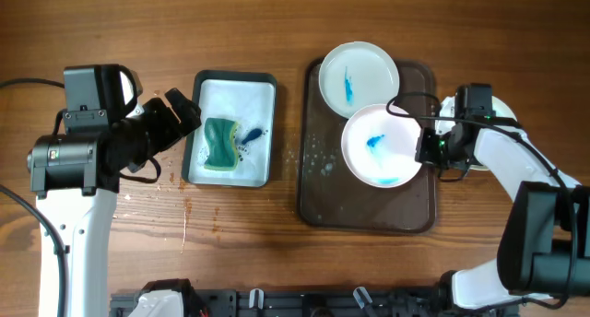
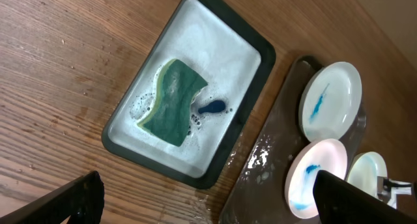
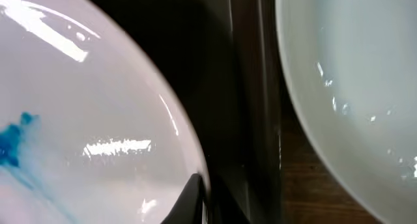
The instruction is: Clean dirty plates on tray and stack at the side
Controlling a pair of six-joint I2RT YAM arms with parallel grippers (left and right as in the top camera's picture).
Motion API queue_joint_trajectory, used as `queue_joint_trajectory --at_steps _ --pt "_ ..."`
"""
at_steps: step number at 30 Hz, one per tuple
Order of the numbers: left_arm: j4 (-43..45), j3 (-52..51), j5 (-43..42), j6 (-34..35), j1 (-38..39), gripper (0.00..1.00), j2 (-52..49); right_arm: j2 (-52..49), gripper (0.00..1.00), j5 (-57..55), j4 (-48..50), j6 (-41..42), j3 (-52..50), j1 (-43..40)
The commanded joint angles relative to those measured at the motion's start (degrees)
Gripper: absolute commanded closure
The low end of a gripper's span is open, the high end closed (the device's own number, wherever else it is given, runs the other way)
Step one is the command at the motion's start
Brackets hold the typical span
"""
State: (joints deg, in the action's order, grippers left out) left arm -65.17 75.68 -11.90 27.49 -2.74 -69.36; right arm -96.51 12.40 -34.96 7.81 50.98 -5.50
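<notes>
My left gripper is going down next, onto the green sponge in the basin's soapy water.
A brown tray holds two white plates stained blue. The far plate lies flat at the tray's back. My right gripper is shut on the right rim of the near plate. In the right wrist view one dark finger sits on that plate's rim. A clean white plate lies on the table to the right of the tray, partly hidden under my right arm in the overhead view. My left gripper is open and empty, left of the basin.
A dark-rimmed basin of soapy water holds a green sponge and a small blue blob. The left wrist view shows the sponge, the basin and the tray. Water is spilt on the wood between basin and tray.
</notes>
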Motion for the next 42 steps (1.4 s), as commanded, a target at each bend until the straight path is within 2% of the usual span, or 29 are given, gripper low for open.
queue_joint_trajectory --at_steps 1,5,9,13,15,19,20,22,24,28,30,33,36,38,40,41,42 --pt "-0.1 0.9 -0.7 -0.1 0.0 0.00 -0.1 2.6 0.96 0.0 -3.7 -0.2 0.7 0.3" --pt "0.0 0.9 -0.7 -0.1 0.0 0.00 -0.1 11.7 0.96 0.1 -8.3 -0.1 1.2 1.7" --pt "-0.3 0.8 -0.9 -0.4 1.5 0.00 -0.3 18.1 0.96 -0.9 -12.1 2.2 1.1 7.8" --pt "-0.6 0.7 0.8 -3.1 6.3 0.00 -1.8 15.0 0.96 -4.1 -9.2 7.4 -3.1 13.1" --pt "-1.0 0.7 2.7 -3.1 8.0 0.00 -2.8 12.4 0.96 -6.3 -5.8 6.8 -5.2 13.5" --pt "-1.9 0.7 3.5 -3.1 9.6 0.00 -5.1 9.9 0.96 -14.3 -4.9 4.2 -4.0 13.3" --pt "-2.1 0.7 3.7 -3.1 9.9 0.00 -5.8 10.2 0.94 -14.4 -5.3 3.9 -3.3 13.3" --pt "-2.3 0.5 4.1 -3.1 10.7 0.00 -8.0 11.8 0.80 -13.7 -7.8 4.0 0.5 13.3" --pt "-2.1 -0.3 5.3 -3.1 11.5 0.00 -10.7 14.1 0.74 -13.7 -11.3 3.9 4.2 13.3" --pt "1.7 -3.3 7.2 -3.1 12.9 0.03 -16.7 19.6 0.72 -9.6 -15.7 2.6 10.0 13.3" --pt "4.6 -4.3 8.0 -3.1 13.7 0.12 -20.7 22.4 0.67 -1.6 -15.4 2.7 10.2 13.3" --pt "8.3 -4.5 11.9 -3.0 14.2 0.34 -28.3 23.7 0.69 7.4 -16.7 2.7 10.2 13.3" --pt "9.7 -4.5 16.5 -1.1 14.2 0.43 -35.5 23.5 0.75 8.2 -18.4 2.9 9.6 13.3" --pt "11.2 -4.5 17.6 -0.9 14.2 0.54 -39.9 23.5 0.77 8.2 -18.7 2.8 8.9 13.3" --pt "12.1 -4.5 16.9 0.0 14.2 0.72 -43.2 23.5 0.77 8.2 -18.7 2.8 8.2 13.3" --pt "12.3 -4.5 16.0 0.0 14.2 0.96 -43.9 23.4 0.77 8.2 -18.8 2.8 8.0 13.3" --pt "12.5 -4.5 14.8 0.0 14.2 0.96 -44.1 23.4 0.78 8.2 -18.8 2.9 8.0 13.3"
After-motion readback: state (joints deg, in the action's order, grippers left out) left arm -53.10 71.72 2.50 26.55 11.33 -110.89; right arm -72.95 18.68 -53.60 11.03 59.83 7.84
